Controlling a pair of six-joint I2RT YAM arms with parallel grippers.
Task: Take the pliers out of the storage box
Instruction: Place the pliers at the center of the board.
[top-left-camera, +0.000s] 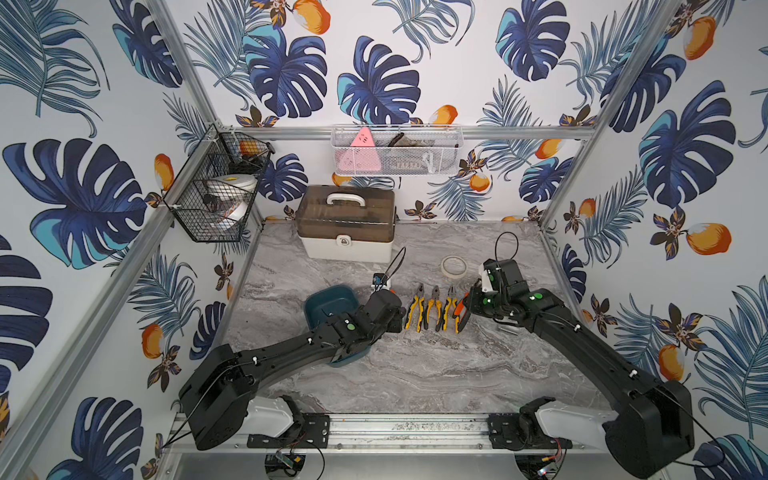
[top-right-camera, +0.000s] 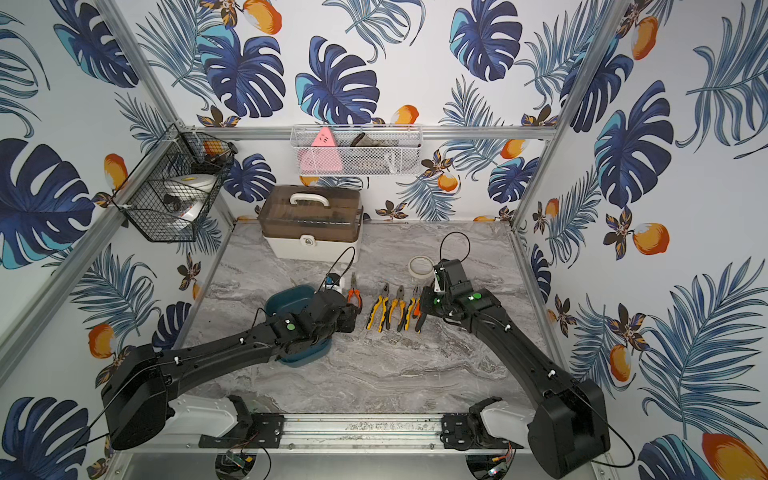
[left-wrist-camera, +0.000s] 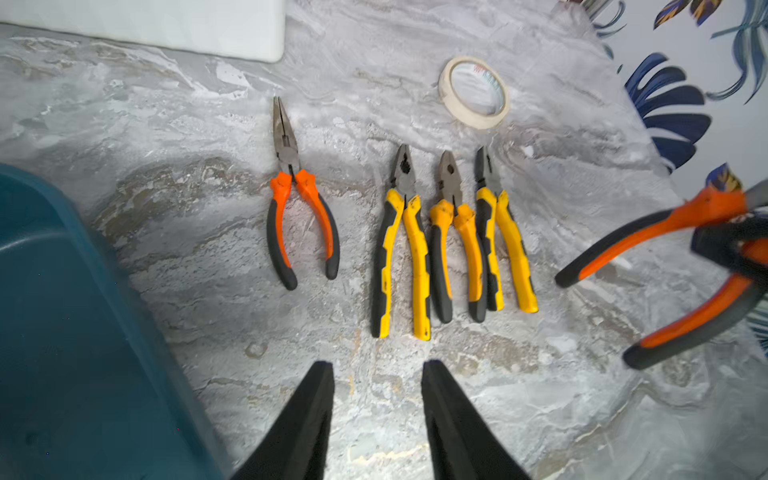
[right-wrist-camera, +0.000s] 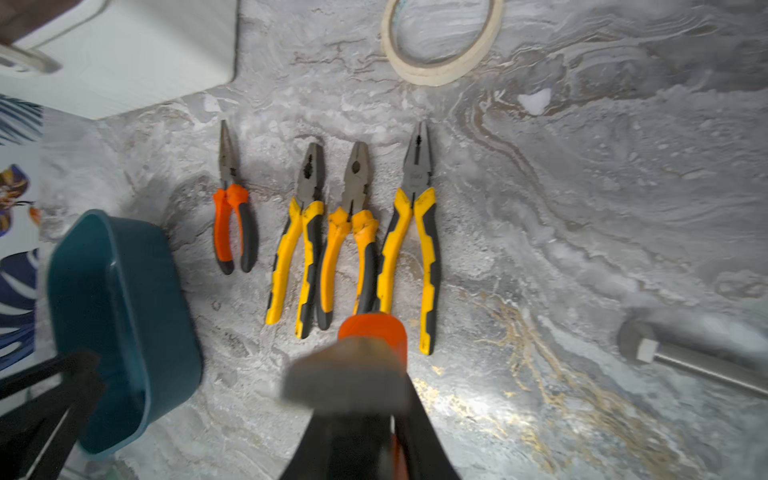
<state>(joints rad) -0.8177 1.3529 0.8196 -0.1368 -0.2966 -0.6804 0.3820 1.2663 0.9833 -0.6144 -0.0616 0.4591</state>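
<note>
My right gripper should next go down onto the bare marble beside the end of the row of yellow-and-black pliers and let go of the orange-and-black pliers, because that open marble is below the gripper.
Three yellow-and-black pliers (top-left-camera: 432, 309) (left-wrist-camera: 455, 245) (right-wrist-camera: 349, 245) lie side by side on the marble table. Left of them lie long-nosed orange-and-black pliers (top-right-camera: 354, 293) (left-wrist-camera: 297, 199) (right-wrist-camera: 230, 220). The teal storage box (top-left-camera: 328, 307) (top-right-camera: 286, 301) (left-wrist-camera: 62, 332) (right-wrist-camera: 120, 316) stands further left, partly under my left arm. My left gripper (top-left-camera: 401, 320) (left-wrist-camera: 376, 365) is open and holds nothing, between the box and the row. My right gripper (top-left-camera: 468, 307) (right-wrist-camera: 361, 415) is shut on a second pair of orange-and-black pliers (top-left-camera: 460, 313) (left-wrist-camera: 685, 266) just right of the row, handles spread.
A white case with a brown lid (top-left-camera: 347, 224) stands at the back. A roll of masking tape (top-left-camera: 454, 266) (left-wrist-camera: 473, 91) lies behind the row. A metal bolt (right-wrist-camera: 685, 361) lies right of the row. Wire baskets (top-left-camera: 216, 187) hang on the walls.
</note>
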